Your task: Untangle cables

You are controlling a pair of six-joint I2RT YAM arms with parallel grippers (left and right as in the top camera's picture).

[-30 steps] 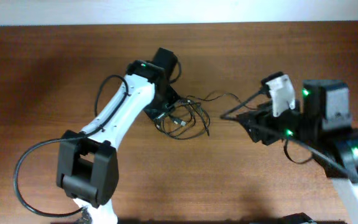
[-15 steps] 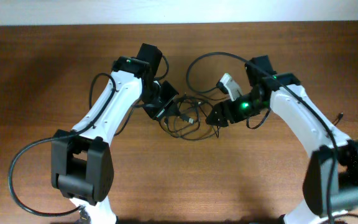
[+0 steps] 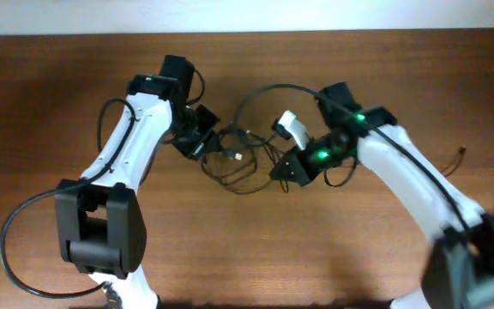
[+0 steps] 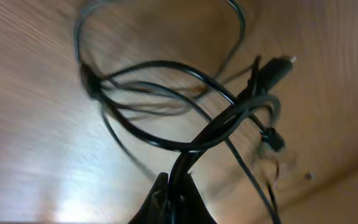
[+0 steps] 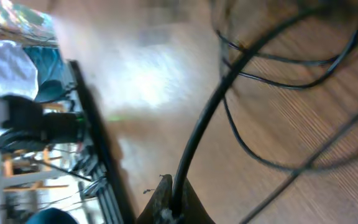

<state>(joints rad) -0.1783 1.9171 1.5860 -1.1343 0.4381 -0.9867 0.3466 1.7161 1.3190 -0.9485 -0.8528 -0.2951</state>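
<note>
The tabletop is bare below my left gripper on that side of the tangle. My left gripper will next move gently down and slightly to the left in the overhead view, then release the cables.
The cables (image 3: 240, 165) lie in loose black loops on the wooden table between the two arms. My left gripper (image 3: 201, 142) is at the tangle's left side and is shut on a few strands; the left wrist view has those cables (image 4: 166, 140) fanning out from my closed left gripper (image 4: 176, 200), with a silvery plug end (image 4: 281, 64) at the upper right. My right gripper (image 3: 285, 171) is at the tangle's right side. In the right wrist view it (image 5: 174, 200) is shut on one black cord (image 5: 207, 115) that curves up toward thinner loops.
A thick black arm cable (image 3: 20, 232) loops beside the left arm's base, and another (image 3: 260, 90) arcs above the tangle by the right arm. A small dark cord end (image 3: 460, 153) lies at the far right. The table's back edge (image 3: 247, 34) meets a pale wall.
The right gripper came in to the tangle's right side and shut on a cord. Both arms have shifted left, and the left gripper has carried its strands with it.
</note>
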